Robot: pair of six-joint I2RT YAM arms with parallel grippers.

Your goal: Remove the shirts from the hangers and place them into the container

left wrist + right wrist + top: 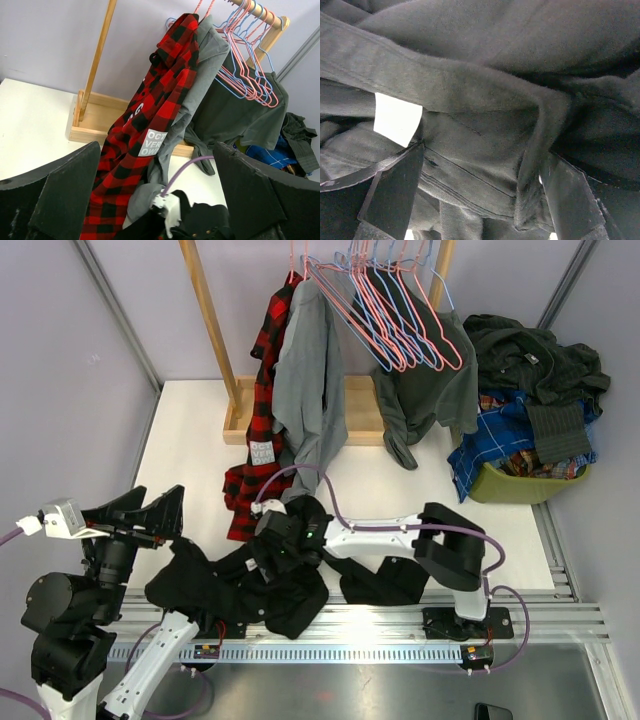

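The right gripper edges toward the right in the wrist view next, where a raised black fold (529, 172) stands between its open fingers, and closes on the fold.
A black shirt (235, 592) lies crumpled on the table near the front edge. My right gripper (274, 550) is pressed down into it; in the right wrist view its jaws (480, 197) stand open with a fold of black shirt (485, 145) between them. My left gripper (160, 502) hovers open and empty to the left of the black shirt, facing the rack (160, 200). A red-and-black plaid shirt (264, 370) and a grey shirt (312, 380) hang from the rail beside bare pink and blue hangers (392, 312). The yellow-green container (520, 487) sits at the right.
The wooden rack's base (362, 410) and post (212, 320) stand at the back. A dark grey shirt (432, 390) hangs at the rail's right end. Dark and blue plaid clothes (530, 390) are heaped over the container. A purple cable (335, 505) arcs over the right arm.
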